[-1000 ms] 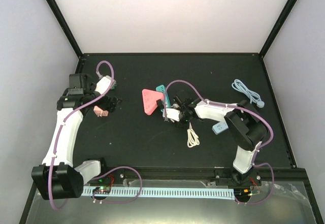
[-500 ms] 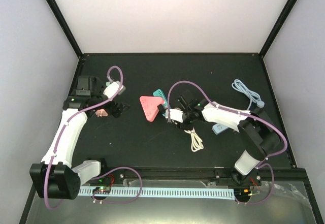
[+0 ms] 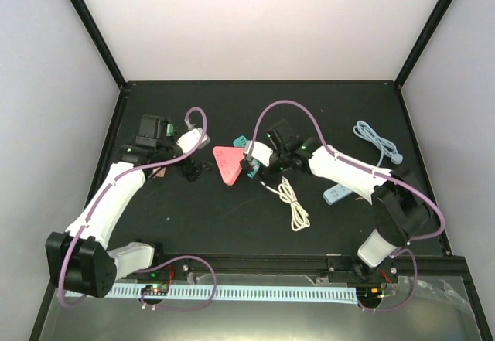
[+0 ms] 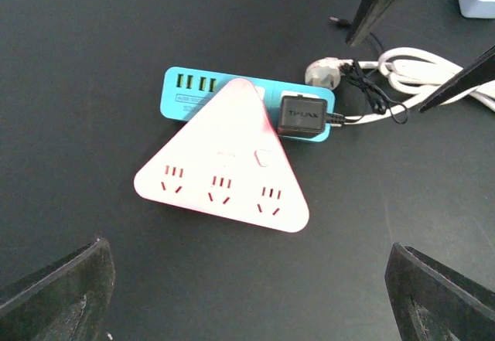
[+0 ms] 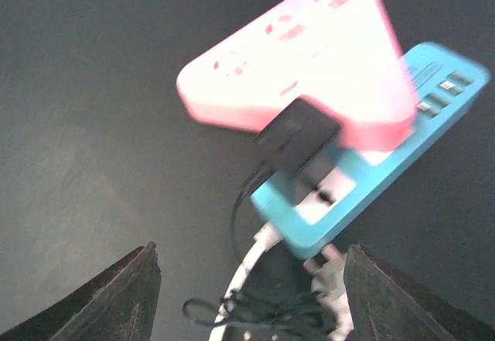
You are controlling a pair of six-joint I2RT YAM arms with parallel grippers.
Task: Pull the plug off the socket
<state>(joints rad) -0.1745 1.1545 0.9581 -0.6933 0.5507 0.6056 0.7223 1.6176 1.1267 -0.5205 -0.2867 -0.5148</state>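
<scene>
I will turn my right gripper in line with the teal power strip and lower it onto the black plug's body [image 5: 298, 134], because the black plug is at an angle to my open fingers.
A pink triangular socket [image 4: 220, 175] [image 3: 227, 161] lies partly over a teal power strip [image 4: 193, 93] [image 5: 371, 171]. A black plug [image 4: 302, 117] [image 5: 298, 134] sits in the teal strip. A white plug [image 4: 321, 73] on a coiled white cable [image 3: 290, 202] [image 5: 255, 279] lies loose on the table beside the strip's end. My right gripper [image 5: 251, 310] [image 3: 250, 165] hovers open over that end, with nothing held. My left gripper [image 4: 247, 310] [image 3: 193, 172] is wide open just left of the pink socket, touching nothing.
A light-blue cable [image 3: 377, 141] lies coiled at the far right. A pale blue block [image 3: 336, 195] sits under the right arm. A small pink object [image 3: 158, 172] shows behind the left arm. Black frame posts edge the table.
My right gripper has gone from shut to open and has moved back toward the sockets; the white cable now lies loose. My left gripper has moved right, toward the pink socket.
</scene>
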